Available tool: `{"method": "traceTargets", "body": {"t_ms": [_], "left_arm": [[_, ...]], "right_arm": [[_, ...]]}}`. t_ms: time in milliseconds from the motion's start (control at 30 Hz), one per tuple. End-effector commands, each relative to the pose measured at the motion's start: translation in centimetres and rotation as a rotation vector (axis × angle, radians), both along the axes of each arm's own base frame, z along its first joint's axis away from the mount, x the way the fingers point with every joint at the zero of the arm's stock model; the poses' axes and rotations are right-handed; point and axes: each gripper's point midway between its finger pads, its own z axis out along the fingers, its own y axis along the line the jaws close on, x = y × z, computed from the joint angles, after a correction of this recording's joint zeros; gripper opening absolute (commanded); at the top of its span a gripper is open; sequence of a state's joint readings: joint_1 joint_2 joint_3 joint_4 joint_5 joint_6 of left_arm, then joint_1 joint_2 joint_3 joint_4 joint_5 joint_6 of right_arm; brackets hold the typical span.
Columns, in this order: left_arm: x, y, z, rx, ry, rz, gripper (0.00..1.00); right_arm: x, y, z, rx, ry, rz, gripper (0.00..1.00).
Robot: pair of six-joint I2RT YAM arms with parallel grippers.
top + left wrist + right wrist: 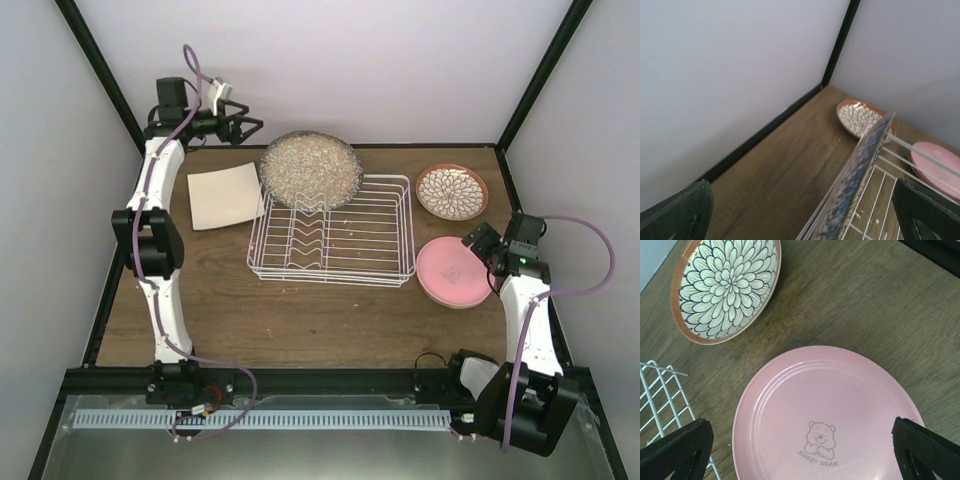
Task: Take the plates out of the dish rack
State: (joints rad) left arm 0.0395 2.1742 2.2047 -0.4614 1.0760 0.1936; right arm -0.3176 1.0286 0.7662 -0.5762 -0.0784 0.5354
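Observation:
The edge-on rim of the large speckled plate lies right of my left gripper in the top view, so I should move that way and back, straddling it.
The white wire dish rack (pixel 375 235) stands mid-table. The large speckled plate (pixel 310 170) leans upright at its back left. My left gripper (pixel 248 128) is open, just left of that plate and behind it. In the left wrist view the plate's rim (pixel 865 165) runs edge-on between my open fingers (pixel 680 210). The cream square plate (pixel 226 195) lies flat left of the rack. The floral plate (pixel 452 190) and pink plate (pixel 450 275) lie right of it. My right gripper (pixel 480 245) is open and empty above the pink plate (pixel 825 410). The mint-green plate is not in view.
The black frame posts and pale walls close in the back and sides. The rack's corner wires (pixel 660 395) lie left of the pink plate. The floral plate (pixel 725 287) sits just beyond it. Bare wood runs in front of the rack (pixel 300 320).

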Motion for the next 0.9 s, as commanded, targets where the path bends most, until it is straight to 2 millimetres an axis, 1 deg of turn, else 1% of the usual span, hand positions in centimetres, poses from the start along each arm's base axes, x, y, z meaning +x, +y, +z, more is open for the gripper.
{"method": "traceTargets", "body": {"t_ms": [0,167,300,433,533,600,633,700,867], "left_arm": [[-1.0,-1.6,-1.5,0.037,-0.086,-0.123,1.00],[-1.5,-3.1,-3.9,0.091,-0.095,-0.167,0.98],[-2.4,-4.9,-5.3,0.124,-0.096,-0.213,0.97],[-3.2,-6.7,-7.7,0.193,-0.100,-0.248,0.94],[-2.8,-7.6,-9.9,0.265,-0.102,-0.240,0.92],[-2.4,-8.0,-10.9,0.288,-0.102,-0.234,0.89],[-2.2,-8.1,-11.1,0.291,-0.103,-0.231,0.86],[-2.0,-8.3,-11.1,0.283,-0.098,-0.223,0.76],[-2.6,-9.2,-9.2,0.227,-0.104,-0.231,0.46]], "right_arm": [[0.1,0.2,1.9,-0.023,-0.049,0.032,1.00],[0.0,0.4,2.0,-0.013,-0.048,0.041,1.00],[-0.1,0.4,1.9,-0.010,-0.042,0.038,1.00],[-0.2,0.6,1.9,0.001,-0.041,0.034,1.00],[-0.2,0.5,2.1,0.001,-0.042,0.031,1.00],[-0.3,0.6,2.2,0.002,-0.043,0.030,1.00],[-0.3,0.5,2.3,0.000,-0.045,0.028,1.00],[-0.4,0.5,2.4,-0.001,-0.044,0.026,1.00],[-1.0,0.5,2.1,-0.001,-0.039,0.013,1.00]]}}
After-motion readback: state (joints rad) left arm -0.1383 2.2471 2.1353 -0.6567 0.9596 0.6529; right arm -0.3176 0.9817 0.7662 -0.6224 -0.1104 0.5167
